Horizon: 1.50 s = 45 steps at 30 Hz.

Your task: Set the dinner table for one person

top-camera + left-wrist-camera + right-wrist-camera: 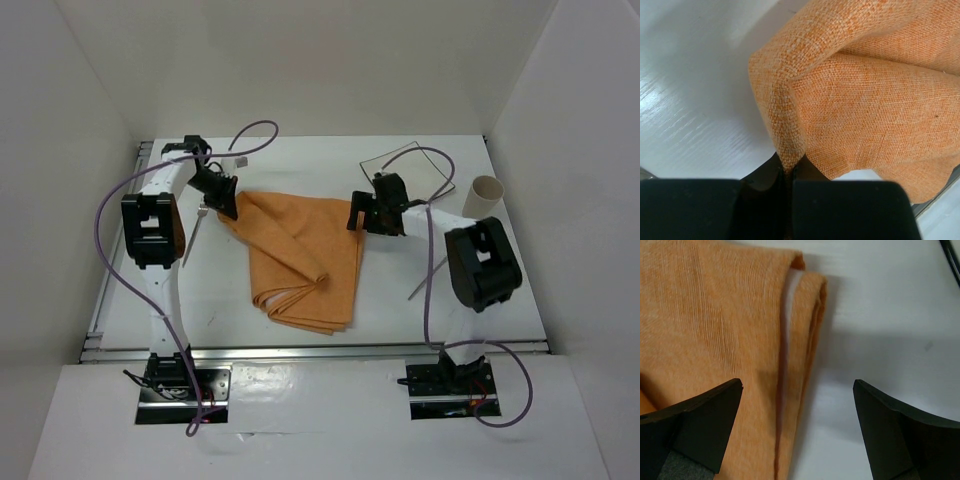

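My right gripper is open with its fingers already on both sides of those layers, so next it will lower outward along the cloth's folded edge and close near its far corner (803,306).
The orange cloth placemat (300,255) lies crumpled and partly folded on the middle of the white dinner table (432,324). My left gripper (228,205) is shut on the cloth's far left corner; in the left wrist view the pinched fold (787,150) runs into the closed gripper (788,172). My right gripper (357,218) is open at the cloth's far right edge. In the right wrist view the gripper (797,390) straddles the folded edge of the cloth (715,315), the left finger (705,420) over cloth, the right one (900,425) over bare table (880,300).
A white cup (487,193) stands at the right. A clear plate (415,168) lies at the back right. A thin utensil (196,235) lies left of the cloth and another (418,288) by the right arm. White walls close in three sides.
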### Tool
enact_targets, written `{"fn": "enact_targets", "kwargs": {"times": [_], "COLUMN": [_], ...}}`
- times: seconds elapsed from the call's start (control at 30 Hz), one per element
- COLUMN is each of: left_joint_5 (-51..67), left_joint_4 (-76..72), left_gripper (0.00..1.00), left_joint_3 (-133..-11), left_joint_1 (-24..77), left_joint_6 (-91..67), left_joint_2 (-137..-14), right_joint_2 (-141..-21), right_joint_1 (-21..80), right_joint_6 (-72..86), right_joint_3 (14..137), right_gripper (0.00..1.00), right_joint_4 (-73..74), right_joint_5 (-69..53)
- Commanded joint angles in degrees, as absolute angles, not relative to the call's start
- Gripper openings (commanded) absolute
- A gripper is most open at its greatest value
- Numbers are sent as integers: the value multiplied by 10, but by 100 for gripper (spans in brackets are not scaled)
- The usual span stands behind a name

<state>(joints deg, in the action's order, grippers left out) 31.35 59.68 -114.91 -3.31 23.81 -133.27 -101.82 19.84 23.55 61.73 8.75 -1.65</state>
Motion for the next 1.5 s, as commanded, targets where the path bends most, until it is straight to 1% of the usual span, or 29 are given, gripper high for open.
{"fn": "enact_targets", "kwargs": {"times": [0.0,0.03,0.1,0.2,0.23,0.27,0.37,0.4,0.43,0.47,0.57,0.6,0.67,0.7,0.77,0.8,0.83,0.9,0.93,0.97,1.07,1.1,1.23,1.3,1.47], "left_joint_5": [296,296,296,296,296,296,289,289,282,273,256,250,250,250,250,250,250,244,244,244,251,251,257,269,288], "left_joint_4": [587,587,593,593,593,593,588,598,606,614,633,641,650,658,676,681,681,681,681,681,686,686,681,692,764], "left_gripper": [0,0,0,0,0,0,0,0,0,0,0,0,0,0,0,0,0,0,0,0,0,0,0,0,0], "left_joint_3": [-1145,-1145,-1145,-1139,-1133,-1133,-1128,-1134,-1147,-1154,-1169,-1169,-1169,-1169,-1164,-1164,-1156,-1136,-1127,-1112,-1100,-1100,-1085,-1085,-1185], "left_joint_1": [-40,-40,-40,-40,-40,-40,-40,-40,-40,-40,-40,-40,-40,-40,-40,-40,-40,-40,-40,-40,-40,-40,-34,-34,-34], "left_joint_6": [267,267,272,272,272,272,278,278,283,283,301,308,325,325,333,339,339,339,339,339,352,358,374,374,352], "left_joint_2": [-1287,-1281,-1275,-1264,-1264,-1256,-1243,-1236,-1228,-1222,-1189,-1155,-1116,-1073,-1029,-1007,-960,-913,-889,-843,-780,-741,-657,-648,-690], "right_joint_2": [-1083,-1098,-1127,-1154,-1159,-1159,-1147,-1140,-1130,-1118,-1026,-960,-887,-812,-736,-667,-633,-575,-527,-507,-455,-447,-420,-404,-381], "right_joint_1": [194,194,194,194,194,194,194,194,194,194,194,194,194,194,194,201,201,201,201,201,201,201,201,201,201], "right_joint_6": [228,229,229,234,234,240,240,240,227,227,205,196,189,184,172,166,160,149,141,135,135,135,129,129,169], "right_joint_3": [692,715,721,736,742,742,718,713,705,700,657,646,620,614,593,588,583,583,583,588,622,641,691,704,700], "right_gripper": [100,100,100,86,77,54,25,6,0,0,0,0,0,0,0,0,0,0,0,0,0,0,0,0,0], "right_joint_4": [54,54,41,20,15,7,-18,-18,-18,-18,-25,-25,-25,-13,5,16,21,33,50,59,95,103,137,150,169], "right_joint_5": [-40,-49,-66,-73,-73,-73,-87,-87,-93,-93,-79,-73,-66,-66,-61,-61,-66,-88,-97,-111,-135,-148,-168,-168,-168]}}
